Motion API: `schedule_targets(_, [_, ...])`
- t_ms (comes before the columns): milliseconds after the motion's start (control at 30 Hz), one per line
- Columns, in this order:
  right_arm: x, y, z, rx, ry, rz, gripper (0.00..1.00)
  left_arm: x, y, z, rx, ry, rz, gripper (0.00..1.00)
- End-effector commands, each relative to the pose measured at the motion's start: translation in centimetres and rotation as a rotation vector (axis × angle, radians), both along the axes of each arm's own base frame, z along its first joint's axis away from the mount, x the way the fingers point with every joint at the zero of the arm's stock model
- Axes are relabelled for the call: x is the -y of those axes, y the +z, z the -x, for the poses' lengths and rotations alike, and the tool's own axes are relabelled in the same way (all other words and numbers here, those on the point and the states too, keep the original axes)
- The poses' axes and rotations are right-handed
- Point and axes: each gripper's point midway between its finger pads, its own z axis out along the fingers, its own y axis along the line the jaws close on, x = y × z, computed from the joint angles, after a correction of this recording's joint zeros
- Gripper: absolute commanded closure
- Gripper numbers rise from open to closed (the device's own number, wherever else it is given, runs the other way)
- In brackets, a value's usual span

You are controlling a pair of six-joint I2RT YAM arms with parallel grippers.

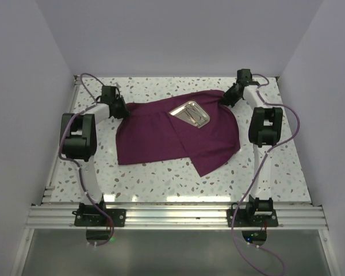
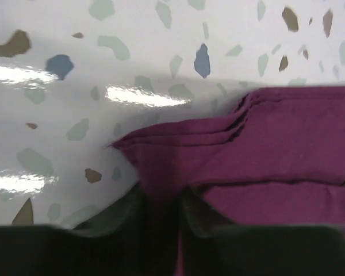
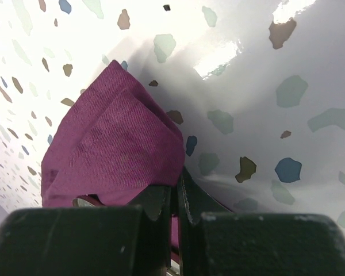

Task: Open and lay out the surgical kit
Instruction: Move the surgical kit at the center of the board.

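My right gripper should next move just slightly outward, low over the table, and open, because the cloth's far edge is slanted, with this corner already near the far wall.
The dark purple cloth wrap lies spread over the table's middle, its near right part still folded over. The small steel tray sits on its far part with thin steel instruments inside. My left gripper is shut on the cloth's far left corner, pinching a fold between its fingers. My right gripper is shut on the cloth's far right corner, just above the table.
The speckled white table has walls on the left, far and right sides. An aluminium rail runs along the near edge with both arm bases.
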Motion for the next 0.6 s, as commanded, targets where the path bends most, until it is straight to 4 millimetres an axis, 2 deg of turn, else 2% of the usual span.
schedule_targets(0, [4.0,-6.3,5.3,-0.241,-0.046,0.155,1.0,1.2,-4.1,2.5,-0.149,-0.012,0.054,0.82])
schedule_targets(33, [4.0,-6.4,5.5,-0.246,-0.05,0.153,1.0,1.1,-4.1,1.9,-0.154,-0.009,0.047,0.96])
schedule_targets(67, [4.0,-6.4,5.5,-0.247,-0.052,0.153,1.0,0.7,-4.2,1.6,-0.16,0.007,0.026,1.0])
schedule_targets(200, [3.9,-6.2,4.8,-0.228,-0.063,0.14,1.0,-0.5,-4.1,-0.7,-0.154,0.047,-0.026,1.0])
schedule_targets(367, [3.6,-5.7,2.4,-0.184,-0.075,0.12,1.0,-1.8,-3.1,-5.7,-0.113,0.079,-0.048,1.0])
schedule_targets(400, [3.7,-5.6,2.0,-0.178,-0.077,0.114,1.0,-2.0,-4.1,-6.2,-0.129,0.083,-0.046,1.0])
schedule_targets(433, [3.5,-5.6,1.3,-0.162,-0.08,0.107,1.0,-2.1,-2.6,-7.9,-0.093,0.088,-0.04,1.0])
schedule_targets(500, [3.3,-5.4,0.6,-0.146,-0.081,0.09,1.0,-2.2,-2.0,-9.6,-0.064,0.092,-0.034,1.0])
schedule_targets(533, [3.3,-5.4,0.2,-0.136,-0.084,0.085,1.0,-2.1,-1.9,-9.8,-0.06,0.092,-0.027,1.0])
schedule_targets(567, [3.2,-5.5,0.0,-0.133,-0.084,0.08,1.0,-3.4,-1.7,-10.1,-0.051,0.116,-0.016,1.0])
